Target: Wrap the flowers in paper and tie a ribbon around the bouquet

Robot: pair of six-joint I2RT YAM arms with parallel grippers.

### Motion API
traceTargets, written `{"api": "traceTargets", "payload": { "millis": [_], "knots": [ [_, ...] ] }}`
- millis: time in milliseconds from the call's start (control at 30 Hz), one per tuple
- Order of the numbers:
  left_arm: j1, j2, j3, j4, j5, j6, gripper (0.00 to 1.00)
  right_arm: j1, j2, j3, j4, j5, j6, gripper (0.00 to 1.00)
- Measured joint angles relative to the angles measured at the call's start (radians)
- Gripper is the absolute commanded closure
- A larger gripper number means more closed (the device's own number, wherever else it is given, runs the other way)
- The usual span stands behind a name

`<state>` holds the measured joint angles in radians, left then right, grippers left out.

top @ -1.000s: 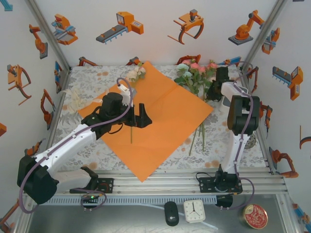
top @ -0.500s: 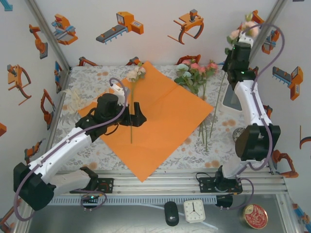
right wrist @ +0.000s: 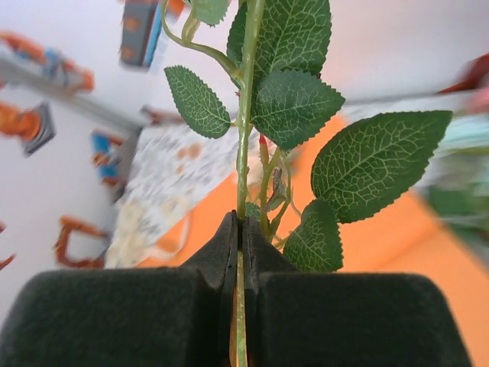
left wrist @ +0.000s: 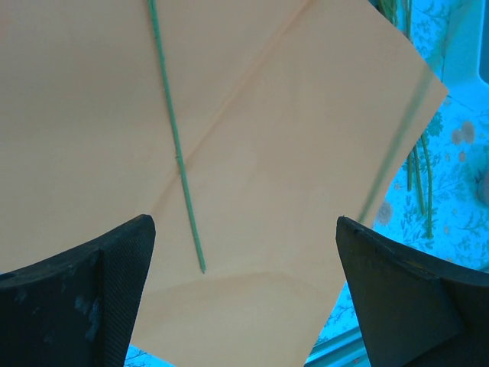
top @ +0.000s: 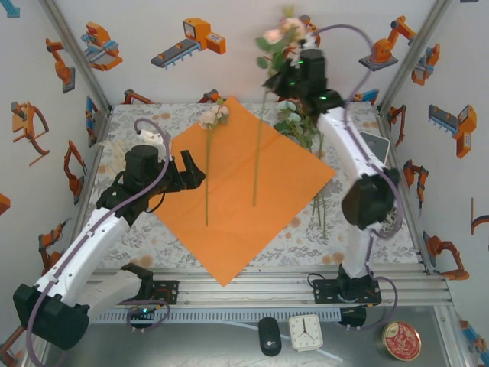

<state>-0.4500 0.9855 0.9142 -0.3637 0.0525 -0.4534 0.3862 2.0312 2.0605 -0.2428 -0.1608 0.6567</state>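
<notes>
The held stem still hangs apart. My right gripper will lower toward the flower lying on the orange paper and release the stem beside that flower's upper stem (top: 208,141).
The orange paper (top: 252,183) lies flat as a diamond on the patterned table. One of the flowers (top: 213,116) rests on it, its stem (left wrist: 179,160) running toward the near corner. My right gripper (top: 296,75) is raised high at the back, shut on the stem of a pink-and-white flower (top: 279,30). That long stem (top: 257,160) hangs over the paper, and its leaves (right wrist: 298,99) show just past the right gripper (right wrist: 239,229). More flowers (top: 307,121) lie at the paper's right edge. The cream ribbon (top: 121,157) lies at the left. My left gripper (top: 188,173) (left wrist: 244,306) hovers open over the paper's left side.
Loose stems (top: 321,210) lie on the table right of the paper. A white open box (top: 374,144) sits by the right wall. On the near shelf are a mouse (top: 269,336), a small clock (top: 306,332) and a red round tin (top: 401,340).
My right arm has lifted one flower off the bunch at the right and swung it up and left over the paper. My left gripper has drawn back to the left, still open.
</notes>
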Motion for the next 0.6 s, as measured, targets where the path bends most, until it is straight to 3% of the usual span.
{"api": "traceTargets", "payload": {
  "millis": [167,267,533,600],
  "knots": [
    [0.009,-0.029,-0.013,-0.008,0.024,-0.01,0.06,0.091,0.404,0.356,-0.076,-0.011,0.047,1.0],
    [0.016,-0.032,-0.023,-0.012,0.032,-0.013,0.06,0.116,0.566,0.5,-0.119,-0.017,0.084,1.0],
    [0.025,-0.026,-0.034,-0.013,0.052,-0.017,0.06,0.14,0.672,0.51,-0.115,-0.006,0.173,1.0],
    [0.026,-0.025,-0.035,-0.013,0.053,-0.018,0.06,0.142,0.675,0.487,-0.089,-0.007,0.2,0.95]
  ]
}}
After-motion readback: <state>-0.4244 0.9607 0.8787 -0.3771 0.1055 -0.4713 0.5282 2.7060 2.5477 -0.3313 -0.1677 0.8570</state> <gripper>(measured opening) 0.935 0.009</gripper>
